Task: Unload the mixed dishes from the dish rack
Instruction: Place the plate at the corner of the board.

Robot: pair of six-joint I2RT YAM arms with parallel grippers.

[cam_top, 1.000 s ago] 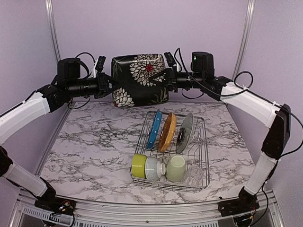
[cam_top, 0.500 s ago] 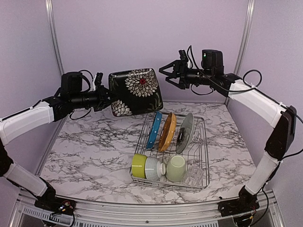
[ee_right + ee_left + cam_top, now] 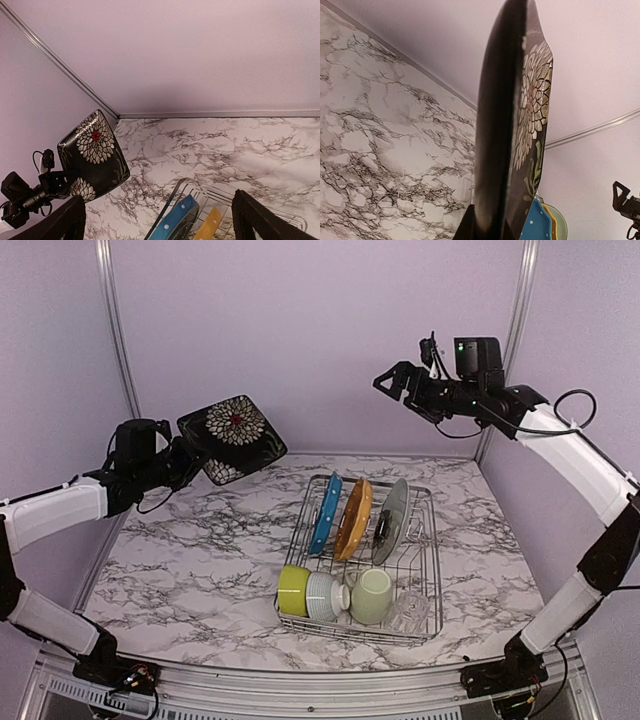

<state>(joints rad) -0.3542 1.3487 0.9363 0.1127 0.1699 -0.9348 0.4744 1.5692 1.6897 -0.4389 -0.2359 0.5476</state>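
The robot should next move its left gripper down toward the far marble corner away from the rack (image 3: 437, 570) and tilt the black flowered plate (image 3: 232, 436) flatter, because that spot is bare.
My left gripper (image 3: 186, 462) is shut on the edge of the black flowered plate (image 3: 232, 436) and holds it tilted in the air over the table's far left. The left wrist view has that plate (image 3: 502, 120) edge-on between the jaws. My right gripper (image 3: 392, 383) stands open and empty, high at the back right and well apart from the plate (image 3: 92, 155). The dish rack (image 3: 437, 570) holds upright blue (image 3: 326, 512), orange (image 3: 353, 518) and grey-green (image 3: 390, 520) plates. In its front row are a lime-green bowl (image 3: 293, 590), a white ribbed bowl (image 3: 322, 595), a pale green mug (image 3: 372, 596) and a clear glass (image 3: 410, 610).
The marble table (image 3: 200, 560) runs to purple walls at the back and both sides. Metal posts (image 3: 112, 320) stand in the back corners. The rack sits right of centre, near the front edge.
My right gripper opened, let go of the black plate and pulled back up to the right. The left arm carried the plate leftward and lower, alone.
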